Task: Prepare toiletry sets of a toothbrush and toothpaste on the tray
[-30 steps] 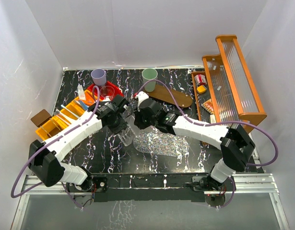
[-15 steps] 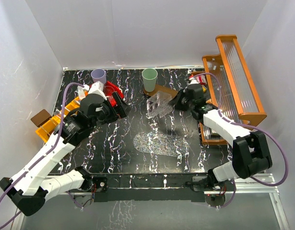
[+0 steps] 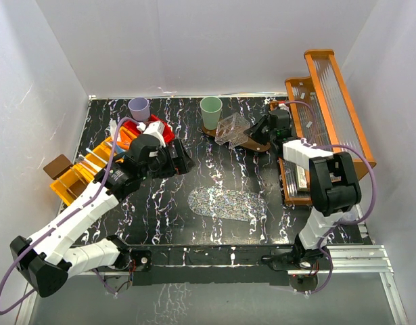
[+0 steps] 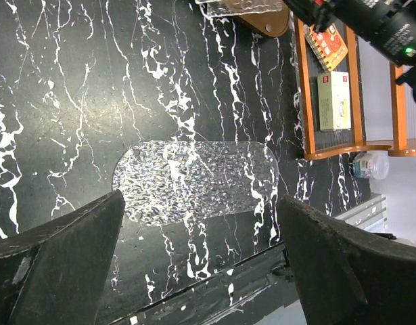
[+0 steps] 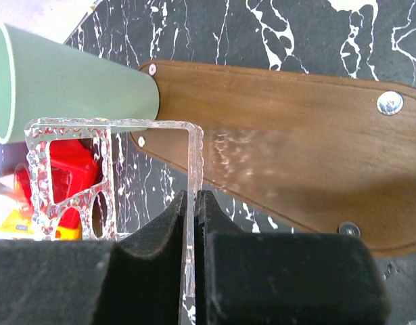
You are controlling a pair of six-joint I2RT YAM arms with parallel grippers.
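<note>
The holder in the robot's right gripper hangs past the brown tray's near edge, so the right gripper should move it outward and toward the wooden rack next, over the brown tray's middle [image 3: 239,139] [image 5: 287,150].
My right gripper [image 5: 196,203] is shut on the edge of a clear textured acrylic holder [image 5: 192,162], which hangs tilted just above the brown wooden tray [image 5: 295,135]. From above, the holder [image 3: 231,127] and right gripper [image 3: 256,132] sit at the back, right of the green cup [image 3: 210,108]. That cup stands at the brown tray's [image 3: 251,143] left end. A clear glittery oval tray [image 3: 224,203] lies mid-table. My left gripper [image 3: 182,158] stands open and holds nothing. Among the small pale, blue and orange items in the orange organiser [image 3: 82,172] I cannot make out a toothbrush or toothpaste.
A lilac cup [image 3: 139,108] and a red bin [image 3: 152,127] stand at the back left. A brown block [image 3: 57,164] lies off the mat's left edge. At the right are a wooden rack [image 3: 333,112] and its shelf with small boxes [image 4: 333,101].
The left gripper opened, let go of the clear holder and rose. The right arm carried the holder from mid-table to the back right, over the brown tray.
</note>
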